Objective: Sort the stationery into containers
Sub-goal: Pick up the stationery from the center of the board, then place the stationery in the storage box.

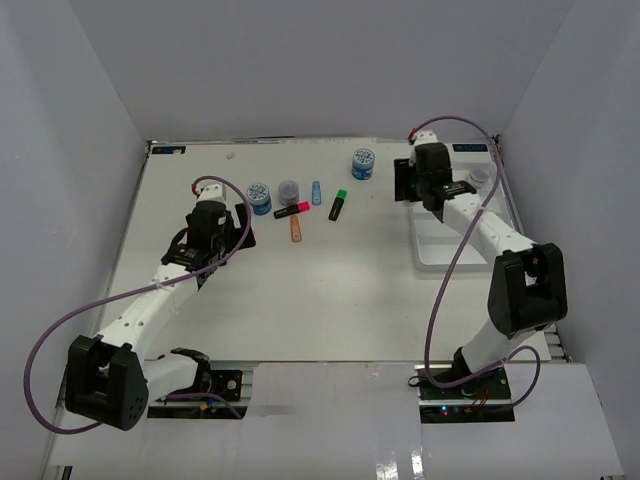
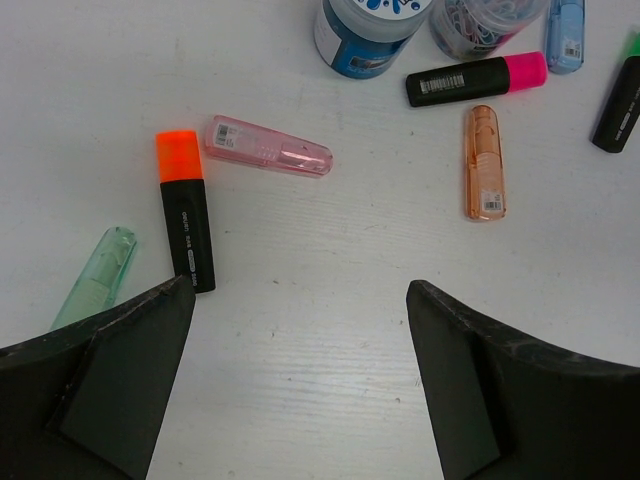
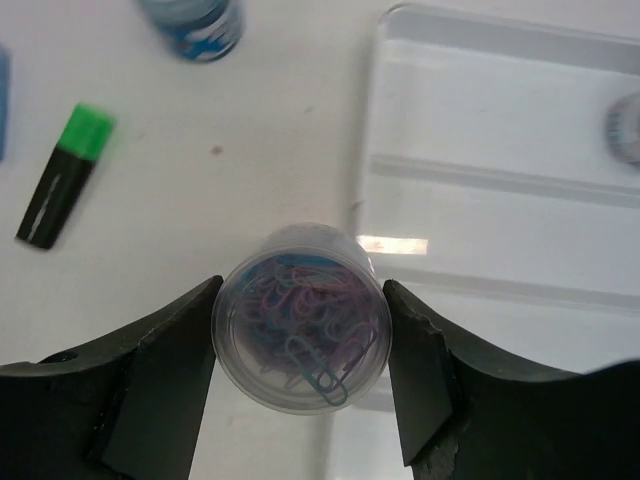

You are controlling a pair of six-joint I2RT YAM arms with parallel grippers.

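My right gripper goes outward and to the right in the top view next, then down beside the other jar in the tray's far section.
My right gripper (image 3: 302, 290) is shut on a clear round jar of coloured paper clips (image 3: 300, 330), at the left rim of the white ridged tray (image 3: 500, 120). Another jar (image 3: 625, 125) lies in the tray's far section. My left gripper (image 2: 300, 300) stands open above bare table. Ahead of it lie a black highlighter with an orange cap (image 2: 185, 210), a pastel pink one (image 2: 268, 146), a pastel orange one (image 2: 485, 162) and a pink-capped black one (image 2: 475, 80). A pastel green one (image 2: 95, 280) is half hidden by my left finger.
At the far centre stand a blue-patterned jar (image 1: 259, 197), a clear jar of clips (image 1: 289, 191), a pastel blue highlighter (image 1: 316, 191) and a green-capped black one (image 1: 338, 205). A second blue jar (image 1: 363, 163) stands near the back edge. White walls enclose the table.
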